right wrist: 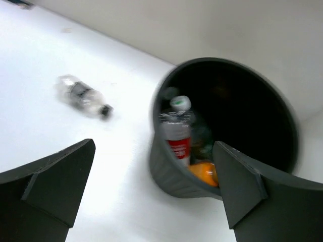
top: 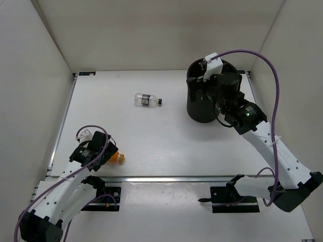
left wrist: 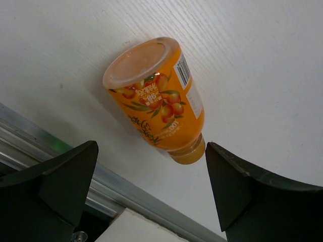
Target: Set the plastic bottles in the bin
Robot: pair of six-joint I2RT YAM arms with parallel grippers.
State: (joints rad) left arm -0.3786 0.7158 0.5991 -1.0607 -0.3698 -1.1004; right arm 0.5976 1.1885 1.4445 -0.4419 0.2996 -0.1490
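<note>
The orange-filled bottle is below my left gripper, with only its cap end between my fingers. I will lower my open fingers around its labelled body (top: 115, 157) (left wrist: 169, 123) and close them.
An orange-filled bottle (top: 119, 158) lies on the table near the front left. In the left wrist view the orange bottle (left wrist: 156, 96) lies with its cap toward my left gripper (left wrist: 151, 151). That gripper (top: 111, 151) is open, with the fingers on either side of the cap end and not touching it. A clear bottle with a dark label and black cap (top: 146, 100) lies mid-table and shows blurred in the right wrist view (right wrist: 83, 96). The black bin (top: 202, 108) stands at the back right. My right gripper (top: 201, 83) hovers over its rim, open and empty (right wrist: 154, 146). Inside the bin (right wrist: 171, 176) are a red-white label bottle (right wrist: 177, 136), an orange bottle (right wrist: 204, 172) and something green.
White walls enclose the table on the left, back and right. A metal rail (left wrist: 101, 181) runs along the table's front edge just behind the left gripper. The right arm's purple cable (top: 272, 85) arcs above the bin.
</note>
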